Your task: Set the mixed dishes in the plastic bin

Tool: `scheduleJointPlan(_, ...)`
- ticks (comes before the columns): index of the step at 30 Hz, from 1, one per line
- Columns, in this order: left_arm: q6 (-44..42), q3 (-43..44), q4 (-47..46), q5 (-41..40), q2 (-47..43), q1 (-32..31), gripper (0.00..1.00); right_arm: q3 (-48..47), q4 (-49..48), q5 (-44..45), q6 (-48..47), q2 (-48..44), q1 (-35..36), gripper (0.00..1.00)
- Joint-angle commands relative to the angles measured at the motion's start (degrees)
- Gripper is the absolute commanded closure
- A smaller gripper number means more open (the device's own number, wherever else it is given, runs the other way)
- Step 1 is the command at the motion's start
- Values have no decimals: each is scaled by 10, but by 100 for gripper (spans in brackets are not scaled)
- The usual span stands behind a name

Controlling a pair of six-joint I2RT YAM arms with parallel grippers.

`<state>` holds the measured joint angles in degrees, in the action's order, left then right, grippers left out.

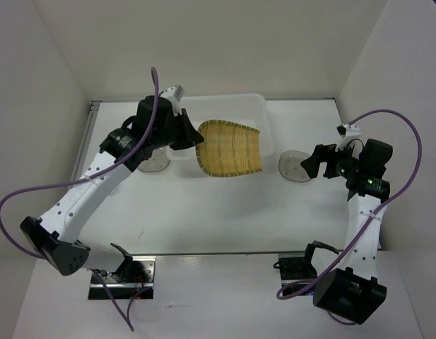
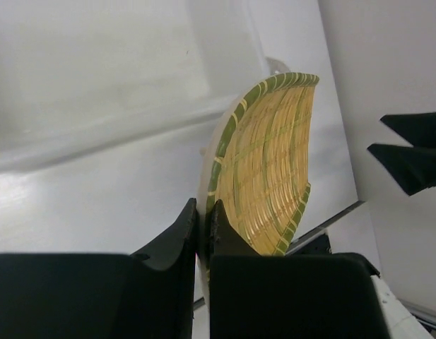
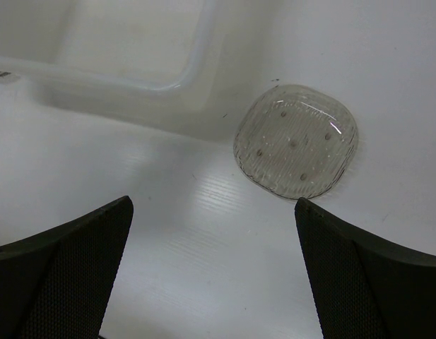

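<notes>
I will next move my left gripper away from my base, toward the bin end by the second grey dish, and then lower the plate inside.
My left gripper (image 1: 191,138) is shut on the left edge of the tan-yellow fan-shaped plate (image 1: 232,148) and holds it tilted over the near wall of the plastic bin (image 1: 232,104). In the left wrist view the jaws (image 2: 203,215) pinch the plate's green-trimmed rim (image 2: 270,162). One smoky-grey dish (image 1: 295,167) lies on the table right of the bin. My right gripper (image 1: 315,162) is open and empty just right of it, with the dish ahead of its fingers (image 3: 297,140). A second grey dish (image 1: 155,164) lies partly under the left arm. The tiny clear cup is not in view.
The bin's rounded near corner (image 3: 154,70) shows in the right wrist view, left of the dish. White walls enclose the table (image 1: 218,212) at the back and both sides. My right gripper's black fingers (image 2: 412,152) show at the right of the left wrist view.
</notes>
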<state>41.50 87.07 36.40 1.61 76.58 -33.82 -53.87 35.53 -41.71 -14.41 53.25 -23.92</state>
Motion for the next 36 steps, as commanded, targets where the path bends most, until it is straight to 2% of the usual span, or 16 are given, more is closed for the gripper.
scheduleJointPlan(1,-18,56,-19,54,34,19,100,5,-22,3,6,-8,2,0)
scheduleJointPlan(8,-51,144,-9,108,132,119,100,5,-22,3,6,-8,2,0)
scheduleJointPlan(12,-75,215,16,166,231,177,100,5,-22,3,6,-8,2,0)
scheduleJointPlan(17,-102,290,28,229,326,212,100,5,-22,3,6,-8,2,0)
scheduleJointPlan(21,-113,312,23,245,398,224,100,5,-27,3,6,-8,2,0)
scheduleJointPlan(26,-119,319,17,245,440,224,100,5,-27,3,6,-3,2,0)
scheduleJointPlan(36,-130,250,-15,232,481,241,100,5,-27,8,6,3,2,0)
